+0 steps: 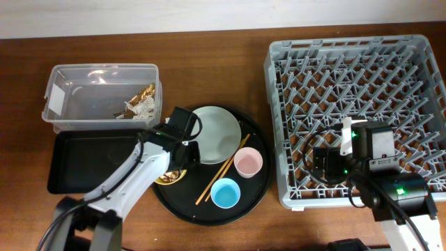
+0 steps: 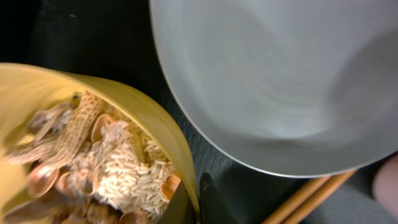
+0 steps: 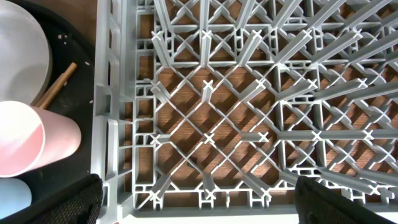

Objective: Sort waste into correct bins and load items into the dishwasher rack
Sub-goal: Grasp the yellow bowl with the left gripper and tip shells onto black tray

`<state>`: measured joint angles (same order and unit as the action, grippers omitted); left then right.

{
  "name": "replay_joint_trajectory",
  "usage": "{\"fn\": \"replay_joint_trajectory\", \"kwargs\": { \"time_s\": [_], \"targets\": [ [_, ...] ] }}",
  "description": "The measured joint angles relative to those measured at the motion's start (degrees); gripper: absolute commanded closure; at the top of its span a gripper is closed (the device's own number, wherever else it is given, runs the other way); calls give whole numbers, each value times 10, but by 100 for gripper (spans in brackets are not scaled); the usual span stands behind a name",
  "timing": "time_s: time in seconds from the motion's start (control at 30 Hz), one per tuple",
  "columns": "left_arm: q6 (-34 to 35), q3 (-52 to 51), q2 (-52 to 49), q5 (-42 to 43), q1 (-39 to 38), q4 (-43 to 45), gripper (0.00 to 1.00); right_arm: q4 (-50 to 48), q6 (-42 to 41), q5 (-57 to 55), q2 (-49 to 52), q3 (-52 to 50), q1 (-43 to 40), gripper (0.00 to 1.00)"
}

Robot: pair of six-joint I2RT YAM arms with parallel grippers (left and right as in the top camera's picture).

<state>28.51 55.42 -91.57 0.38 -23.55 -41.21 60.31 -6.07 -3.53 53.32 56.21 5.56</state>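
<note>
I will raise my left gripper over the black rectangular tray and tip it because the bowl (image 1: 169,179) holds scraps, then lower it onto the grey-green plate (image 1: 216,132) and release.
My left gripper (image 1: 178,161) (image 2: 196,200) is shut on the rim of the yellow bowl (image 1: 169,179) (image 2: 37,81), one finger inside and one outside. The bowl holds brownish food scraps (image 2: 118,168) and rice. Beside it on the round black tray (image 1: 258,189) lie the grey-green plate (image 1: 216,132) (image 2: 267,74), the chopsticks (image 1: 223,169) (image 2: 305,200), the pink cup (image 1: 248,162) (image 3: 25,140) and the blue cup (image 1: 225,193) (image 3: 9,196). My right gripper (image 1: 325,164) (image 3: 199,208) is open and empty over the near left part of the dishwasher rack (image 1: 348,70) (image 3: 249,93).
The clear tub (image 1: 70,90) at the back left holds a gold foil wrapper (image 1: 145,93) and a crumpled napkin (image 1: 143,107). The shallow black rectangular tray (image 1: 90,160) lies in front of it, left of my left arm.
</note>
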Motion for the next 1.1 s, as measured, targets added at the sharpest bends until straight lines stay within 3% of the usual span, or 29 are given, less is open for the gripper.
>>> {"fn": "replay_joint_trajectory", "kwargs": {
  "time_s": [0.2,0.43,0.6,0.77,1.1],
  "targets": [
    [-2,5,75,12,7,-12,100,1,0,0,0,0,0,1],
    [-110,6,158,99,127,-15,100,1,1,0,0,0,0,1],
    [-243,7,155,265,287,-26,100,1,0,0,0,0,0,1],
    [-368,7,82,477,420,-47,100,2,0,0,0,0,0,1],
    [-425,9,-99,744,551,-60,100,2,0,2,0,0,0,1]
  ]
}}
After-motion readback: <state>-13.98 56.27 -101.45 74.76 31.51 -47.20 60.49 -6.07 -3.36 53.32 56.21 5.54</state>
